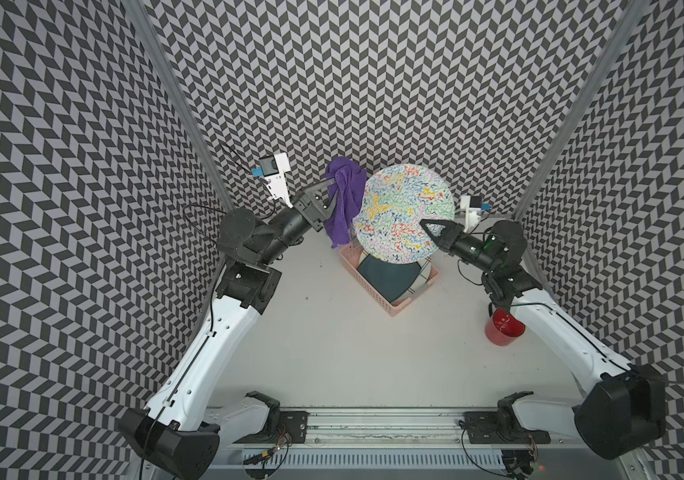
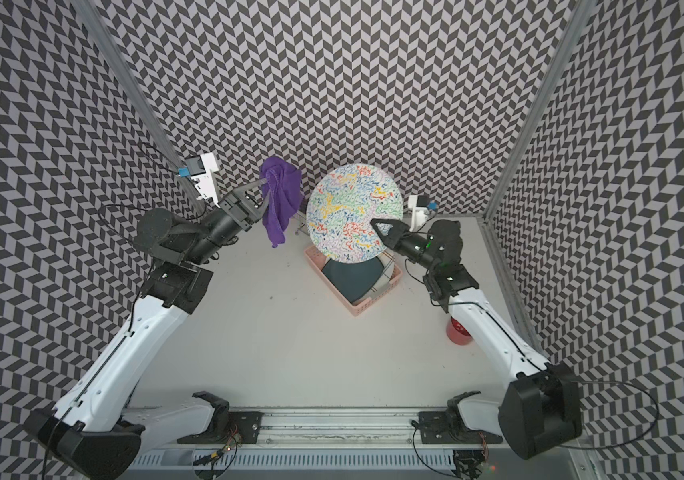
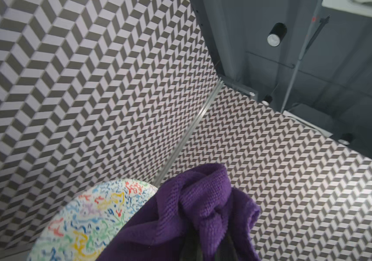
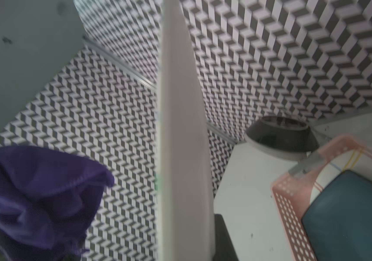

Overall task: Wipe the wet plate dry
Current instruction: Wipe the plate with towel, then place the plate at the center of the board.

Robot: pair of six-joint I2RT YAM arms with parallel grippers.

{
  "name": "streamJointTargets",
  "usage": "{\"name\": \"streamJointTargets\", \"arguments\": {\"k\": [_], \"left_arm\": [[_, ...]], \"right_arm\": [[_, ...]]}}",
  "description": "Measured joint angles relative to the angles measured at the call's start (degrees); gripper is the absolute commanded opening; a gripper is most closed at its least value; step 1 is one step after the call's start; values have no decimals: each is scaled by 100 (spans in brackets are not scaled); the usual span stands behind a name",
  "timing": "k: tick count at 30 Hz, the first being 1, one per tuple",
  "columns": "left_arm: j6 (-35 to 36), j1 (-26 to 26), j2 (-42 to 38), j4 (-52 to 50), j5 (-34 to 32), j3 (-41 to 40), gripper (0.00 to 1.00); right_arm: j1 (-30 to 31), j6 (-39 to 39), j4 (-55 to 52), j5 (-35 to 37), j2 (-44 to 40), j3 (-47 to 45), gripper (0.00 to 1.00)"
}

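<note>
My right gripper brings the plate back and down flat onto bare tabletop (image 1: pixel 322 328) beside the basket next, then releases the plate's rim.
A round plate (image 1: pixel 404 214) (image 2: pixel 354 214) with a multicoloured squiggle pattern is held up in the air above the pink basket, its patterned face towards the top cameras. My right gripper (image 1: pixel 425 226) (image 2: pixel 375 224) is shut on the plate's right rim; in the right wrist view the plate (image 4: pixel 182 135) shows edge-on. A purple cloth (image 1: pixel 342 199) (image 2: pixel 277 199) hangs just left of the plate, and my left gripper (image 1: pixel 332 185) (image 2: pixel 263 185) is shut on it. The left wrist view shows the cloth (image 3: pixel 191 214) bunched over the fingers, with the plate (image 3: pixel 90 217) beside it.
A pink perforated basket (image 1: pixel 394 307) (image 2: pixel 359 305) sits on the table under the plate, holding a dark teal square plate (image 1: pixel 388 276) over a white lined one. A red cup (image 1: pixel 504 326) stands by the right arm. A dark bowl (image 4: pixel 282 135) sits near the back wall.
</note>
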Motion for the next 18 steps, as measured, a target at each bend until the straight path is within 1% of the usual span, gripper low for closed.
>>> {"name": "streamJointTargets", "arguments": {"k": [4,8,11,15,16,18], "left_arm": [[597,-2,-74,-761,-396,-131,0],[868,-39,-46,-1200,-562,-297,0],[997,-81,-7,-1381,-612,-321,0],[1093,-120,-2,-1436,-640,-378,0],[1113,-127,-2,-1445,-640,-404,0],[1150,-151,-2,-1495,-647,-433,0]], "right_arm": [[946,-968,-796,-109,96,-201,0],[1690,-1604,-1152,-140,732,-142,0],[2015,-1954,-1373,-114,1543,142,0],[2343,-2437,-1561,-46,2796,789,0],[2400,-2520,-1585,-33,3073,922,0],[2446,-2474,-1523,-236,3471,1145,0]]}}
